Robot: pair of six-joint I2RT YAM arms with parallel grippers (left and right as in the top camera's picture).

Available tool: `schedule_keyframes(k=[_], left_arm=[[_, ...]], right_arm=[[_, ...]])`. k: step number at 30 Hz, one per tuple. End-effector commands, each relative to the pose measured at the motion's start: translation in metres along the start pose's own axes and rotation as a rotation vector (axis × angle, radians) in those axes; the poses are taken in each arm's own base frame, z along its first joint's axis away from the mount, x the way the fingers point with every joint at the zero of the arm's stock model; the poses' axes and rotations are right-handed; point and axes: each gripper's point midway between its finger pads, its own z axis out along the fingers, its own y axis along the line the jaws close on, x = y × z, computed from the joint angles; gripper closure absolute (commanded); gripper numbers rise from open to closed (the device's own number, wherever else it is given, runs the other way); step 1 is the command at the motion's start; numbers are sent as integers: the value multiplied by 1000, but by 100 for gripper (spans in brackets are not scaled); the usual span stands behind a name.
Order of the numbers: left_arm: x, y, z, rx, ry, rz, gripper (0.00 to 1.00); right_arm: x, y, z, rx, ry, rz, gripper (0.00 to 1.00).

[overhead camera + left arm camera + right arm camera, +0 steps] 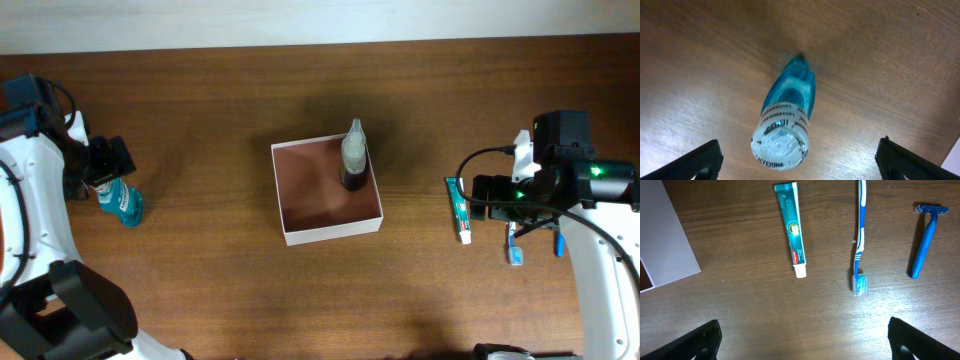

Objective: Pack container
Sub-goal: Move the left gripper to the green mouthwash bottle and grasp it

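The bottle stands upright between the left gripper's open fingers, so the left gripper should next move down past the bottle's pale cap until its fingers are on either side of the bottle's blue upper body (pixel 113 195) (pixel 793 97).
The container (pixel 330 227), a square shallow box with white walls and a reddish-brown inside, sits mid-table; its white corner shows in the right wrist view (pixel 670 245). A dark bottle with a pale top (pixel 354 158) stands in its far right corner. A blue mouthwash bottle (pixel 121 201) stands upright at the far left, seen from above in the left wrist view (pixel 785 125). My left gripper (pixel 800 162) is open just above it, fingers wide on either side, not touching. My right gripper (pixel 802 340) is open and empty above the table at the right.
A green toothpaste tube (pixel 793 227) (pixel 459 210), a blue toothbrush (pixel 859 235) (pixel 514 245) and a blue razor (pixel 925 237) (pixel 559 243) lie side by side on the wood at the right. The table's far edge meets a white wall.
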Motion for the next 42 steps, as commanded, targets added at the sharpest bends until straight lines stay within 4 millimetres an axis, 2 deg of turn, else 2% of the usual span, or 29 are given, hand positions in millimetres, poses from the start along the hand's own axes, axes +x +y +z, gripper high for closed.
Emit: schedule_keyframes(k=[1, 17, 19, 20, 24, 28, 35, 42], left_arm=[[-1, 0, 9, 7, 13, 86, 4], [-1, 0, 47, 12, 92, 195, 6], [-1, 0, 52, 13, 100, 195, 10], [0, 0, 58, 14, 116, 195, 18], [3, -1, 66, 19, 141, 194, 30], [3, -1, 66, 18, 141, 194, 35], [6, -1, 65, 20, 155, 194, 52], [7, -3, 65, 35, 159, 192, 62]], right_arm=[[-4, 0, -4, -11, -12, 15, 1], [-3, 0, -4, -11, -11, 15, 2], [-3, 0, -4, -11, -11, 15, 2], [-3, 0, -4, -11, -11, 15, 2], [-3, 0, -4, -11, -11, 15, 1], [-3, 0, -4, -11, -11, 15, 1], [-3, 0, -4, -11, -11, 15, 1], [-3, 0, -4, -11, -11, 15, 1]])
